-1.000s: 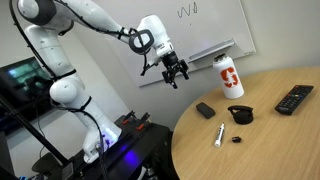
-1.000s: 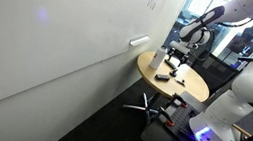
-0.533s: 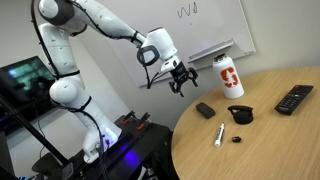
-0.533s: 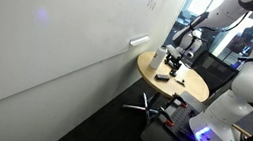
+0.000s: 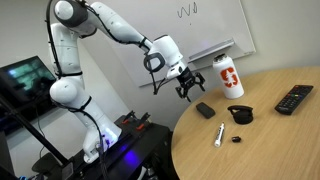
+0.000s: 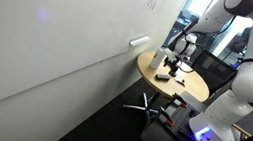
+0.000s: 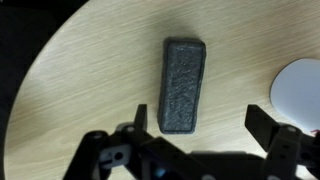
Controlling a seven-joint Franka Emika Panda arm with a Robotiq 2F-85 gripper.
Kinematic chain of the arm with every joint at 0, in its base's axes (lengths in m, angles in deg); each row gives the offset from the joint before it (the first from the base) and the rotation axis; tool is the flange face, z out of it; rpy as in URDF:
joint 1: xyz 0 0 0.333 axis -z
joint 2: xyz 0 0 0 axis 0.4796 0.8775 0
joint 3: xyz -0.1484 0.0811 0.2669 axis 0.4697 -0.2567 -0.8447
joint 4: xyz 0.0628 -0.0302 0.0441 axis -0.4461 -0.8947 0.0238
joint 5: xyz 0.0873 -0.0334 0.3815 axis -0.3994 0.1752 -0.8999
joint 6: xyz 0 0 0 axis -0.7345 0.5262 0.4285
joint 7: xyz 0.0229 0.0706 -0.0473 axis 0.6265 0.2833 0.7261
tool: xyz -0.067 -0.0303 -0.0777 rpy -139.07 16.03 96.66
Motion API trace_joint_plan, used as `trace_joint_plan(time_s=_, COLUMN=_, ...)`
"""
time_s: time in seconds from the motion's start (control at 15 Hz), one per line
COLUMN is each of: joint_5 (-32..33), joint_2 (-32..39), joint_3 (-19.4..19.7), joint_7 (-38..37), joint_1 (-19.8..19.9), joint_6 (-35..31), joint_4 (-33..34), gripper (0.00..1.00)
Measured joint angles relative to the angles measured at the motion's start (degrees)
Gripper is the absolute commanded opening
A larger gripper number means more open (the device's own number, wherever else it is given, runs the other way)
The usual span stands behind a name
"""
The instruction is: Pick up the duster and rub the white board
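The gripper moves down and over onto the duster (image 5: 204, 109) next, then closes across its narrow width, because the block lies lengthwise ahead of the fingertips.
The duster (image 5: 204, 109) is a small flat black block lying on the round wooden table (image 5: 270, 140) near its edge; it also shows in the wrist view (image 7: 183, 85), lengthwise, just ahead of the jaws. My gripper (image 5: 187, 92) is open and empty, hovering above and slightly beside the duster; in the wrist view the gripper (image 7: 202, 125) has its fingers spread wide below the duster. The white board (image 5: 120, 30) stands behind the arm with a squiggle near its top; it fills the wall in an exterior view (image 6: 62, 26).
On the table stand a white bottle with red print (image 5: 231, 76), a black remote (image 5: 294, 99), a round black lump (image 5: 240, 114), a white marker (image 5: 218, 134) and a small dark bit. A monitor (image 5: 25, 75) stands beside the robot base.
The arm has swung toward the table and lowered, bringing the open gripper from beside the board ledge to just above the duster.
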Motion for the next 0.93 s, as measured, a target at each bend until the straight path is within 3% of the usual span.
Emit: trace_joint_plan(time_s=0.93, joint_5=-0.46, joint_2=5.77, joint_3=-1.76, joint_7=0.01, joint_1=0.49, joint_6=-1.18, joint_4=2.90, gripper=1.00)
